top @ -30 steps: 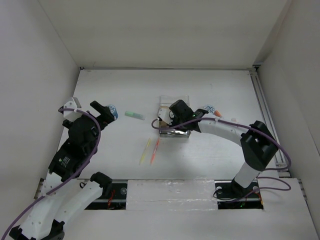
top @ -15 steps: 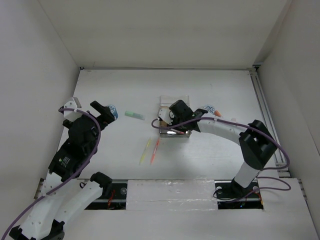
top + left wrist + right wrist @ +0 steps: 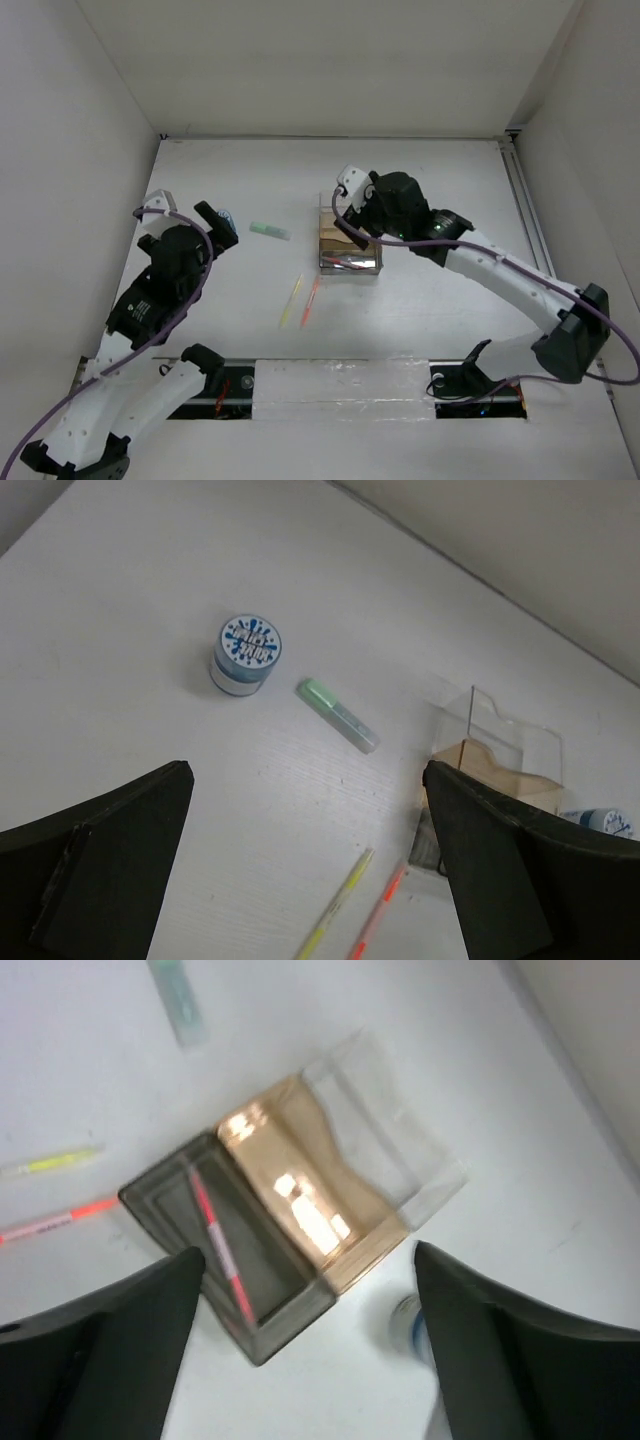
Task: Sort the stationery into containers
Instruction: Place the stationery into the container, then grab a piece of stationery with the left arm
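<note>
I will move my left gripper to the right in the top view and down onto the middle of the pen, because the yellow pen (image 3: pixel 291 301) is outside the organizer.
The clear organizer (image 3: pixel 349 246) (image 3: pixel 300 1195) stands mid-table. A red-and-white pen (image 3: pixel 219 1251) lies in its grey front compartment. My right gripper (image 3: pixel 346 206) (image 3: pixel 308 1260) hovers open above it, holding nothing. A green marker (image 3: pixel 269 230) (image 3: pixel 338 715) lies left of the organizer. A yellow pen (image 3: pixel 291 301) (image 3: pixel 335 908) and an orange pen (image 3: pixel 311 300) (image 3: pixel 378 920) lie side by side in front. A blue patterned tub (image 3: pixel 247 653) stands at the far left. My left gripper (image 3: pixel 188 213) (image 3: pixel 305 780) is open and empty beside it. A second tub (image 3: pixel 600 822) (image 3: pixel 408 1325) sits right of the organizer.
White walls (image 3: pixel 90 150) close in the table on three sides. A metal rail (image 3: pixel 528 215) runs along the right edge. The arm bases and a taped strip (image 3: pixel 340 385) line the near edge.
My right gripper has opened, let go of the red-and-white pen into the organizer, and risen up and back. The left arm has shifted slightly to the right.
</note>
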